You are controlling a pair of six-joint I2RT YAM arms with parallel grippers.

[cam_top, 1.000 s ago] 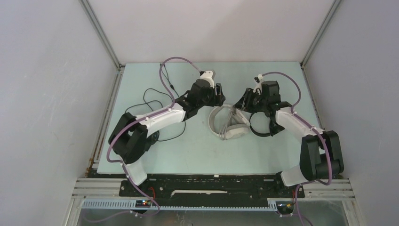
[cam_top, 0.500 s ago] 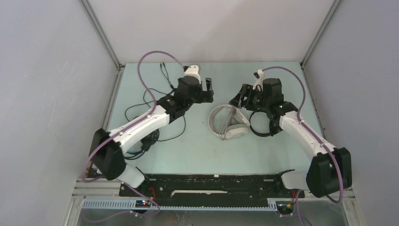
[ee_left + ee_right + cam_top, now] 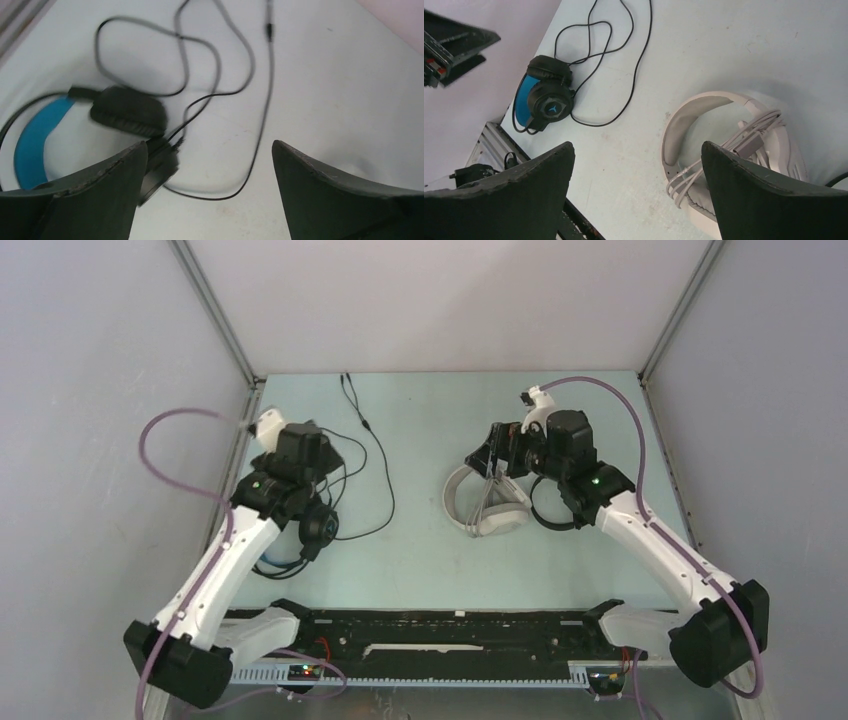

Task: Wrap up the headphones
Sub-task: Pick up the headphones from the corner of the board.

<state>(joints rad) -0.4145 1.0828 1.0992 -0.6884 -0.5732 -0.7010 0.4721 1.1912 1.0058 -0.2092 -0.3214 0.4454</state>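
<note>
My left gripper should move back and down past the ear cups onto the near part of the blue headband, because the gripper hangs beyond the band (image 3: 37,131).
The white-grey headphones (image 3: 484,504) lie mid-table, their pale cable (image 3: 744,145) bundled across the headband (image 3: 696,112). My right gripper (image 3: 488,447) (image 3: 638,144) hovers just above and behind them, open, holding nothing. The black headphones with a blue headband (image 3: 312,532) (image 3: 544,96) lie at the left, a thin black cable (image 3: 378,465) (image 3: 265,100) trailing loose towards the back. My left gripper (image 3: 320,452) (image 3: 210,142) hangs open over that cable, the blue band (image 3: 37,131) at its left. The all-black headphones (image 3: 552,508) lie partly under the right arm.
A black rail (image 3: 450,625) runs along the near table edge. An aluminium frame (image 3: 225,502) borders the left side, close to the blue-band headphones. Grey enclosure walls stand at left, back and right.
Both grippers have opened. The left arm swung away from the white-grey headphones to the left side, over the blue-band pair. The right gripper shifted slightly left.
</note>
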